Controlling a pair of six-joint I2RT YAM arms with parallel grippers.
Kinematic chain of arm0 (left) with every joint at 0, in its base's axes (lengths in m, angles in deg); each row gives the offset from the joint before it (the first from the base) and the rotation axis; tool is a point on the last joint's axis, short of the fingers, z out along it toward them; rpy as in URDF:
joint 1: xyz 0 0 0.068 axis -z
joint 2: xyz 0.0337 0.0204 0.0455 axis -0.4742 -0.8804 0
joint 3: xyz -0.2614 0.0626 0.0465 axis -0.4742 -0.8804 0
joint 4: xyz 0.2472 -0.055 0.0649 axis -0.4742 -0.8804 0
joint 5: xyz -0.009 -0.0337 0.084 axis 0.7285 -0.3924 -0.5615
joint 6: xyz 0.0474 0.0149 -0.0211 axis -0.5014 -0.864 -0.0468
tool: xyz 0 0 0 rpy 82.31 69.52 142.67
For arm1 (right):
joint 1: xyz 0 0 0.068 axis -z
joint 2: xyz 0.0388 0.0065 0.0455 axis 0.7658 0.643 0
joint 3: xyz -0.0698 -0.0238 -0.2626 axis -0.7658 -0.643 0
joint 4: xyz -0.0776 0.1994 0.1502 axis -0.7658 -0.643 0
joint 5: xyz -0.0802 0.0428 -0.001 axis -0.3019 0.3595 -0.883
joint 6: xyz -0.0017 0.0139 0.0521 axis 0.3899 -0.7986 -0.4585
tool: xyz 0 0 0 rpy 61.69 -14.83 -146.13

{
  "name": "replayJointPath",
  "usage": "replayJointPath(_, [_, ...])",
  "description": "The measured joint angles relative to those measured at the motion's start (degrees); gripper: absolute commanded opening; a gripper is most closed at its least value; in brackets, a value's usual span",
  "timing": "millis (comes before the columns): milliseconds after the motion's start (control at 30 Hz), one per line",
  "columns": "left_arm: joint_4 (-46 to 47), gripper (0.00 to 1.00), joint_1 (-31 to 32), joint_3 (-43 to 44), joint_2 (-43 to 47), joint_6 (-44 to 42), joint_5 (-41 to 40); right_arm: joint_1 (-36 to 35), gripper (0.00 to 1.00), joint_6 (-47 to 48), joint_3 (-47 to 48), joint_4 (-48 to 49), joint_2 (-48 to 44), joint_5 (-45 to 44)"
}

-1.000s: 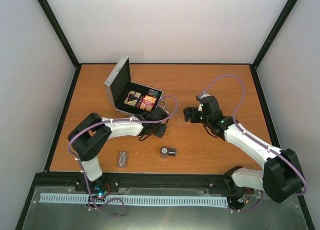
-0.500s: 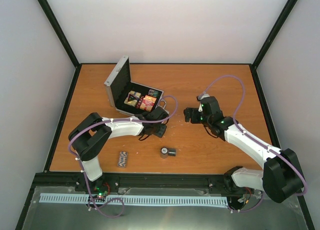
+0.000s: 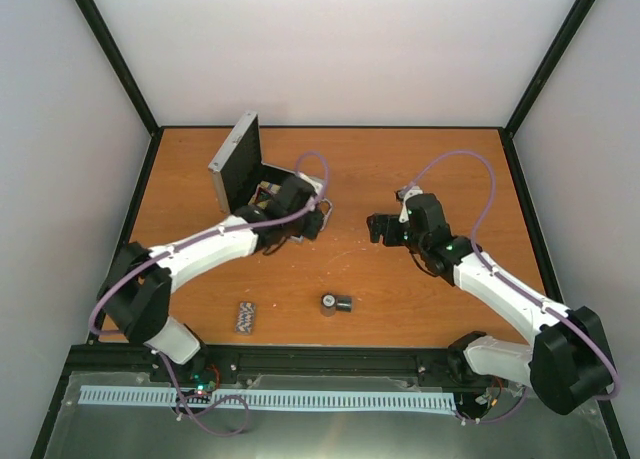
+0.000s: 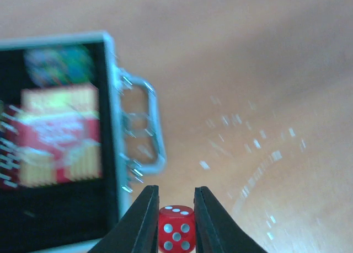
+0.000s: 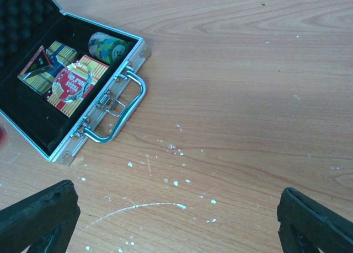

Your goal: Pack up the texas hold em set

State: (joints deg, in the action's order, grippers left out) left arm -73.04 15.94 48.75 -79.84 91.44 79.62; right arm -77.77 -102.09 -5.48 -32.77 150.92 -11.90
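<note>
My left gripper needs to move outward over the silver case (image 3: 235, 160) and then down between the card boxes to let go of the red die, since the case's lid is open.
The silver case (image 3: 235, 160) stands open at the back left, its lid upright. My left gripper (image 3: 312, 221) hovers at its front right corner, shut on a red die (image 4: 176, 236), which shows five pips between the black fingers (image 4: 144, 220). In the left wrist view the case's black lining (image 4: 55, 209), a red card box (image 4: 55, 134) and the metal handle (image 4: 144, 126) lie to the left, blurred. The right wrist view shows the case (image 5: 38, 118) holding card boxes (image 5: 77, 82), a red-edged triangle (image 5: 41, 63) and green chips (image 5: 107, 46). My right gripper (image 5: 176, 225) is open over bare table.
A dark chip stack (image 3: 336, 303) lies on its side on the wooden table (image 3: 430, 169) between the arms. A striped chip stack (image 3: 245, 317) lies near the front edge at the left. White walls close in the table on three sides.
My left arm has lifted and swung back toward the case, carrying the die; its gripper has finished closing. The right arm has barely moved.
</note>
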Motion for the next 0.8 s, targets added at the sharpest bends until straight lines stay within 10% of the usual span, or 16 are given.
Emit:
replayJointPath(333, [2.54,0.07,-17.88,9.33,-3.72,-8.98,4.42,0.07,0.99,0.26,0.0,-0.04,-0.96,-0.46])
replayJointPath(800, [1.07,0.06,-22.1,22.64,-25.33,-17.05,5.46,0.55,0.98,0.68,2.43,-0.46,4.68,-0.44])
